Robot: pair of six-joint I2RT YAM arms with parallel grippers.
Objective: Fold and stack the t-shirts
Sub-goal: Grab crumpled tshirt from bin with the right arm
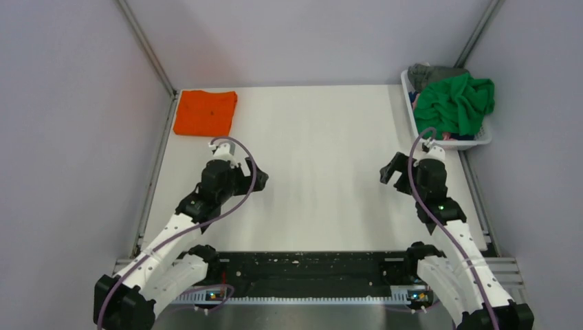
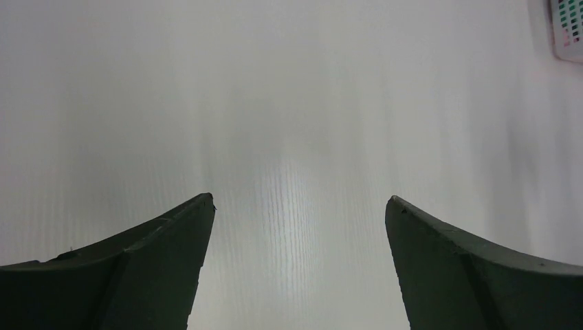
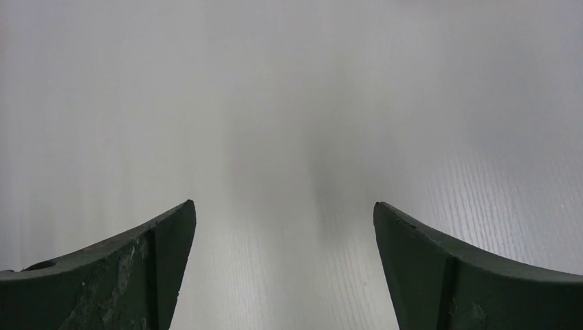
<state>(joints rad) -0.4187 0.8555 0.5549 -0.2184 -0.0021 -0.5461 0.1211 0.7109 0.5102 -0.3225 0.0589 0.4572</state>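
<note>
My right gripper reaches outward over the basket (image 1: 481,141) next and comes down onto the green t-shirt's middle fold (image 1: 454,97), farther outward and topmost on the pile.
An orange t-shirt (image 1: 205,112) lies folded flat at the table's far left corner. A bright green t-shirt (image 1: 455,103) is bunched on top of a white basket (image 1: 481,141) at the far right, with a grey one (image 1: 430,72) behind it and a bit of blue and pink under it. My left gripper (image 1: 256,180) is open and empty over bare table, in front of the orange shirt; its wrist view (image 2: 300,201) shows only white table between the fingers. My right gripper (image 1: 389,170) is open and empty, left of the basket; its wrist view (image 3: 282,204) shows bare table.
Grey walls close in the table (image 1: 316,172) on the left, back and right. A black rail (image 1: 309,265) runs along the near edge between the arm bases. A corner of the basket shows at the top right of the left wrist view (image 2: 567,31).
</note>
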